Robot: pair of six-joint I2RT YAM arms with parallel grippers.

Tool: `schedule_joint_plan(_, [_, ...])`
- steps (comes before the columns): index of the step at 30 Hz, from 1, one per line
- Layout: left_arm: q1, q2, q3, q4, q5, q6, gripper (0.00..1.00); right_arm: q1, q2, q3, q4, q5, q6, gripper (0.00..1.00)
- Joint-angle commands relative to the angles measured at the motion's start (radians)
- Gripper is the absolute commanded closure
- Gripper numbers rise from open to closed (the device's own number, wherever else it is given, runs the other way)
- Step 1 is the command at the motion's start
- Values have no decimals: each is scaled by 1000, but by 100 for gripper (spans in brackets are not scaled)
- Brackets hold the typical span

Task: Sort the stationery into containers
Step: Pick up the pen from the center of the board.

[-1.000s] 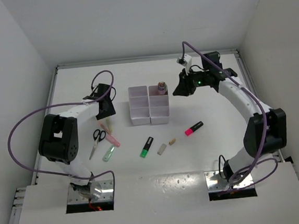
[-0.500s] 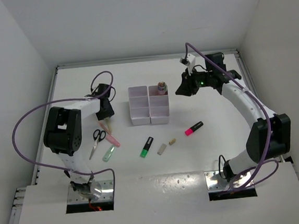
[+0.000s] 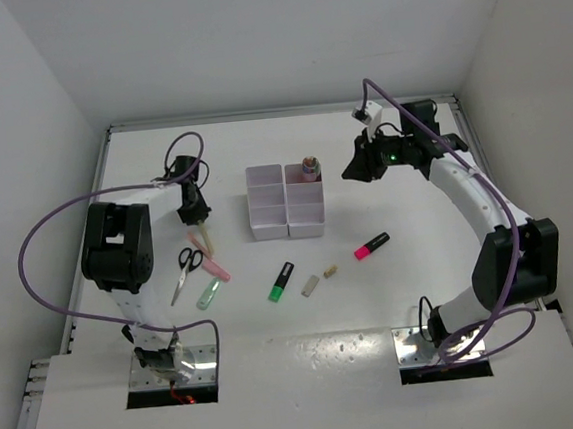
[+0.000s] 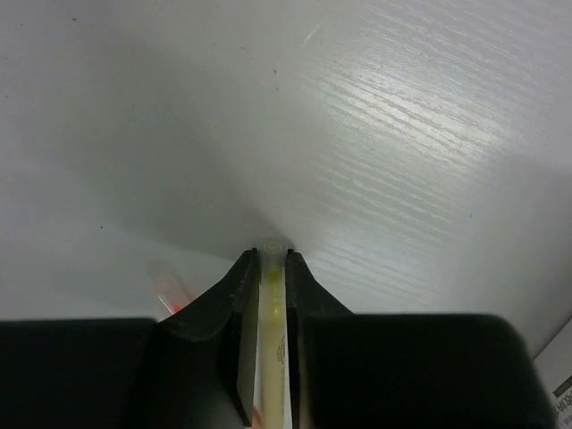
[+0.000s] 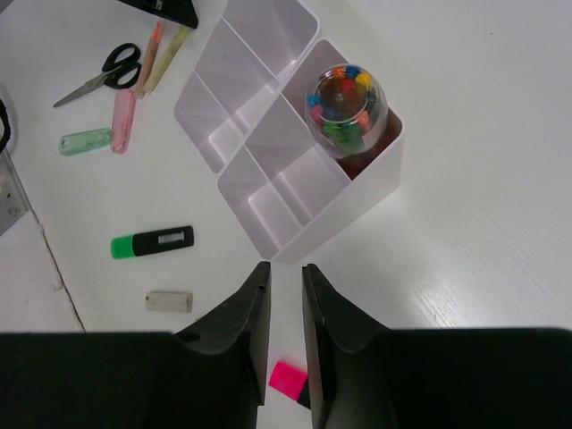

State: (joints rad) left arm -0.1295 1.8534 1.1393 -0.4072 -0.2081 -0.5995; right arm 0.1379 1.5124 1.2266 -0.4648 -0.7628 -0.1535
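Note:
The empty back section of the organiser beside the jar (image 3: 263, 176) is to the right of my left gripper in the top view. Next I will lift the cream pen across and release it there.
My left gripper (image 3: 195, 212) is left of the white organiser (image 3: 267, 216) and shut on a cream pen (image 4: 272, 308), which lies on the table with its far end between the jaws. The pen also shows in the right wrist view (image 5: 171, 45). My right gripper (image 3: 354, 169) hovers right of the organiser (image 5: 332, 220); its jaws are slightly apart and empty. On the table lie scissors (image 3: 185, 267), a pink pen (image 3: 214, 269), a green pen (image 3: 207, 296), a green highlighter (image 3: 281, 281), a grey eraser (image 3: 310, 286), a beige eraser (image 3: 330, 271) and a pink highlighter (image 3: 372, 245).
A clear jar of coloured bits (image 3: 309, 166) stands in the organiser's back right compartment, also in the right wrist view (image 5: 347, 105). An orange-pink pen (image 5: 150, 46) lies by the cream one. White walls enclose the table on three sides.
My left gripper has shifted back and left by the cream pen's end. My right gripper has drawn a little to the right, away from the organiser.

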Motion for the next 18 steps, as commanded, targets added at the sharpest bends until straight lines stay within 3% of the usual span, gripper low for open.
schedule_joint_plan(1, [11,30,13,-16,55,15,85,-17,-35,-3,25,-23,5,79])
schedule_joint_plan(5, [11,0,31,-25,76,24,94,-17,-35,-3,25,-32,5,79])
schedule_joint_plan(6, [21,-14,42,-25,87,24,96,-27,-35,-3,25,-41,5,75])
schedule_joint_plan(7, [21,-31,53,-25,110,24,97,-27,-35,-3,25,-41,5,69])
schedule_joint_plan(8, [21,-48,62,-25,121,24,100,-27,-35,-3,3,-41,5,54])
schedule_joint_plan(9, [21,-86,74,-25,136,15,100,-27,-35,-3,3,-52,-9,33])
schedule_joint_plan(11, [21,-127,106,-25,191,6,100,-27,-35,-3,-6,-63,-27,27])
schedule_joint_plan(12, [21,-149,118,-25,209,-8,100,-37,-35,-12,-6,-78,-27,35])
schedule_joint_plan(13, [21,-172,128,-25,220,-8,100,-37,-35,-12,-6,-95,-41,52])
schedule_joint_plan(15, [8,-238,152,-13,231,-29,100,-37,-35,-12,-21,-116,-52,100])
schedule_joint_plan(18, [-5,-322,171,11,231,-40,100,-46,-26,-12,-35,-128,-61,100])
